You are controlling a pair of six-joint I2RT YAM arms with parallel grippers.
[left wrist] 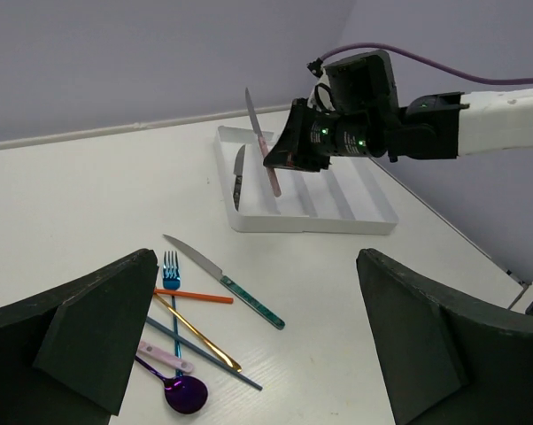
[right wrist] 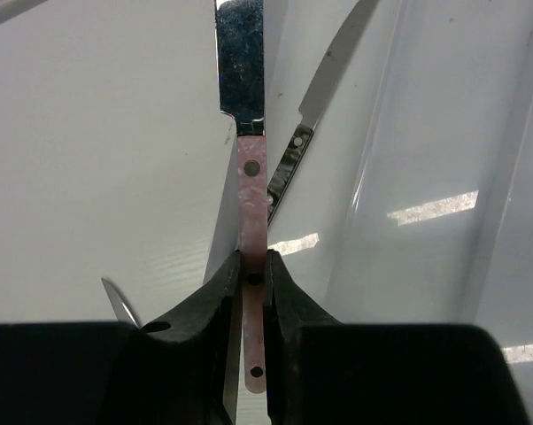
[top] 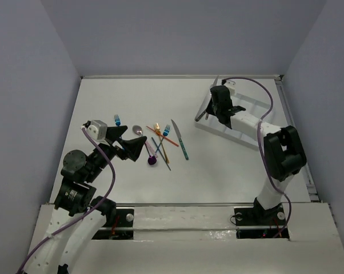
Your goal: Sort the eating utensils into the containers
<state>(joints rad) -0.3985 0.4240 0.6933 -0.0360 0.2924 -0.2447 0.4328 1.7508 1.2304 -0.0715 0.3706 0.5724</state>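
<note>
My right gripper will next lower the pink-handled knife (left wrist: 263,146) into the container section below with the dark-handled knife and release it, so knives stay together.
Loose eating utensils lie in a heap mid-table: a teal-handled knife (top: 180,140) (left wrist: 224,280), a blue fork (top: 166,132) (left wrist: 171,264), a gold fork (top: 158,129), a purple spoon (top: 152,160) (left wrist: 185,393), a silver spoon (top: 138,130) and a thin orange piece (left wrist: 194,296). Another blue fork (top: 117,120) lies apart at the left. My left gripper (top: 132,140) (left wrist: 256,257) hangs open over the heap, holding nothing. My right gripper (top: 212,109) (right wrist: 251,274) is shut on a pink-handled knife (left wrist: 263,146) (right wrist: 251,190) above the left end of the white tray of containers (top: 247,108) (left wrist: 337,197). A dark-handled knife (left wrist: 238,175) (right wrist: 304,128) lies in the leftmost compartment.
The tray sits at the far right, angled, close to the right wall (top: 315,85). Its other long compartments (right wrist: 426,159) hold nothing. A blade tip (right wrist: 116,301) shows on the table at the lower left of the right wrist view.
</note>
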